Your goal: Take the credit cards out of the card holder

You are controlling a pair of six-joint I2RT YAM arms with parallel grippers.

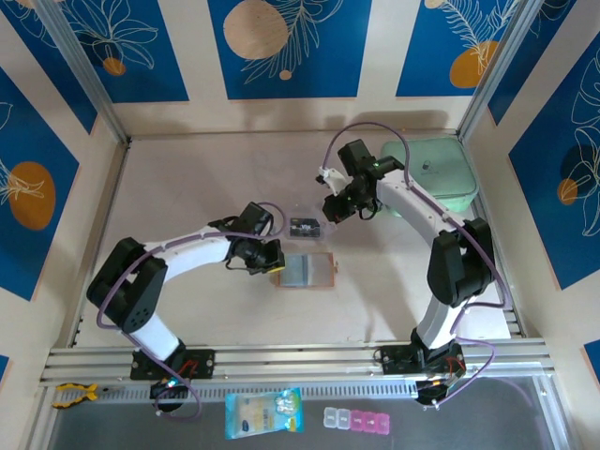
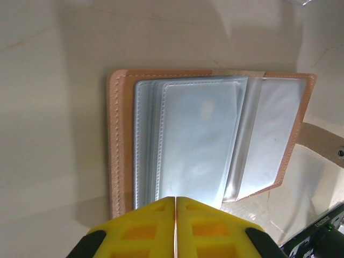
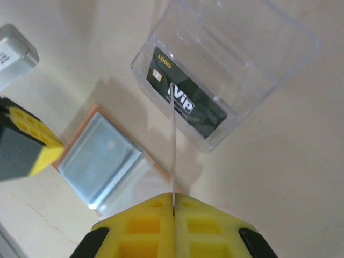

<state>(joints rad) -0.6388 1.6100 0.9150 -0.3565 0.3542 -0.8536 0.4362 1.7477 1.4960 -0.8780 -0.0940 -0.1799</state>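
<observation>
The VIP card fills the near section, so my right gripper will turn and bring its card over the clear box's empty middle section (image 1: 306, 212) (image 3: 216, 60) to let go of it.
The tan-pink card holder (image 1: 307, 270) lies open on the table, its pale grey pockets (image 2: 199, 140) facing up. My left gripper (image 1: 267, 257) is shut at the holder's left edge, and the tips (image 2: 176, 201) show nothing between them. My right gripper (image 1: 337, 207) hovers above the clear box and is shut (image 3: 173, 198) on a thin credit card (image 3: 172, 140) seen edge-on. A dark grey credit card (image 3: 188, 102) with pale "VIP" lettering lies inside the clear plastic box (image 3: 231, 64). In the right wrist view the card holder (image 3: 102, 161) lies below left, next to the left gripper's fingers (image 3: 29, 148).
The clear plastic box (image 1: 305, 225) stands just behind the holder. A large mint-green case (image 1: 436, 173) sits at the back right. On the front ledge lie a blue-and-yellow packet (image 1: 264, 412) and a pink pill organiser (image 1: 356, 419).
</observation>
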